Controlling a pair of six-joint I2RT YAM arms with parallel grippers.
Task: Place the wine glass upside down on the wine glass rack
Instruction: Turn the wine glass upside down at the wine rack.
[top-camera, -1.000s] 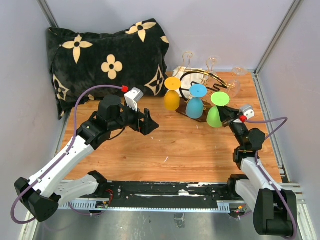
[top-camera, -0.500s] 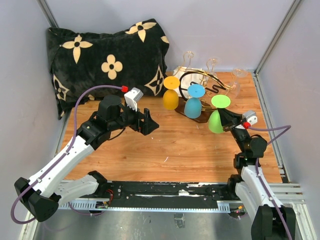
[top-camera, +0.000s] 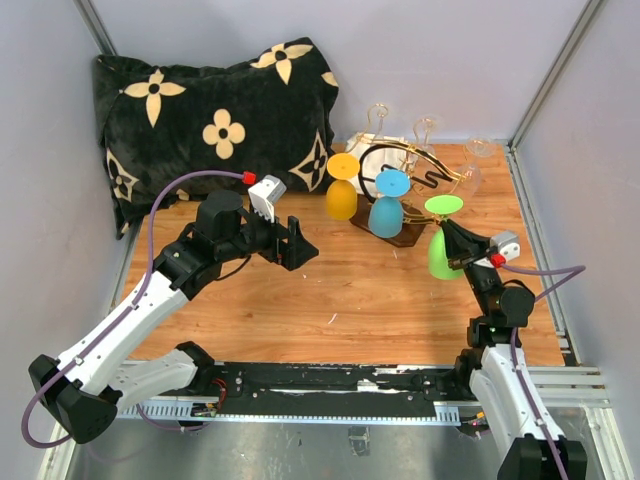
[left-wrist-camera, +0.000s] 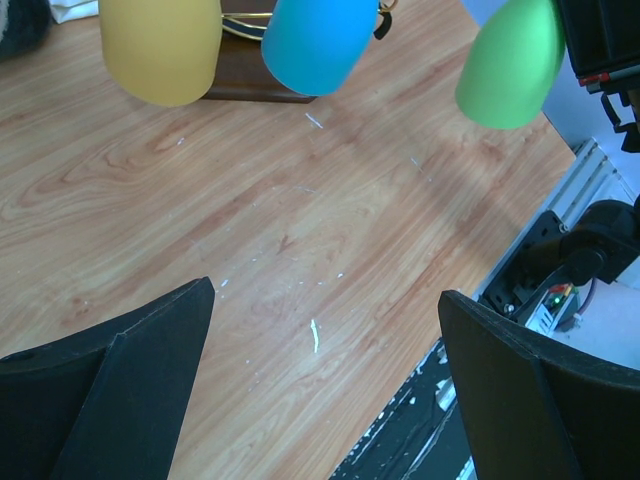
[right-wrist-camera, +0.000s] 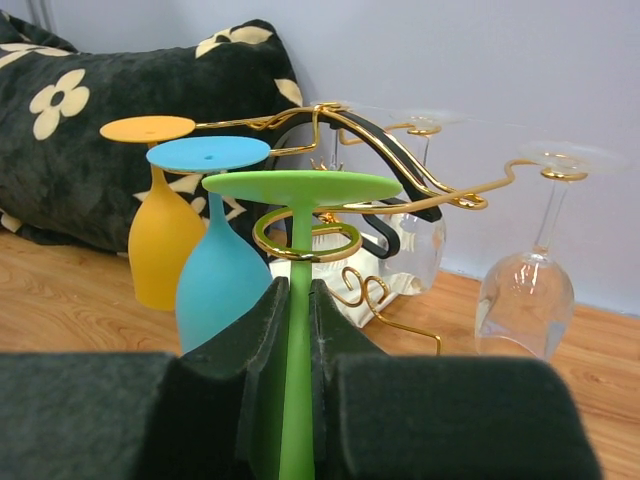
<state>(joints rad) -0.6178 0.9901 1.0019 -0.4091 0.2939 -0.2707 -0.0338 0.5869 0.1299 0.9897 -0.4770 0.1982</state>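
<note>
The green foot of the wine glass has a gap under it, so my right gripper needs to move down a little next, put the foot onto the gold curled hook (top-camera: 437, 220) (right-wrist-camera: 322, 256) and then let go of the stem.
The wine glass, green (top-camera: 440, 258), hangs upside down with its foot up; my right gripper (top-camera: 456, 248) is shut on its stem. In the right wrist view the stem (right-wrist-camera: 300, 225) rises from between my pads (right-wrist-camera: 268, 310), and a gold curled hook of the wine glass rack (right-wrist-camera: 392, 158) appears to ring it just under the foot. The rack (top-camera: 412, 160) stands at the back right on its dark wooden base (left-wrist-camera: 250, 85). The green bowl (left-wrist-camera: 510, 62) shows at the upper right of the left wrist view. My left gripper (top-camera: 297, 243) stands open over bare tabletop (left-wrist-camera: 325, 290).
A yellow glass (top-camera: 343, 200) and a blue glass (top-camera: 386, 215) hang upside down on the rack's near side. Clear glasses (top-camera: 427, 128) hang behind. A black flowered pillow (top-camera: 215, 120) fills the back left. Walls close in at the right (top-camera: 580, 150).
My right gripper has carried the green glass a little to the right and nearer. The left arm has not moved.
</note>
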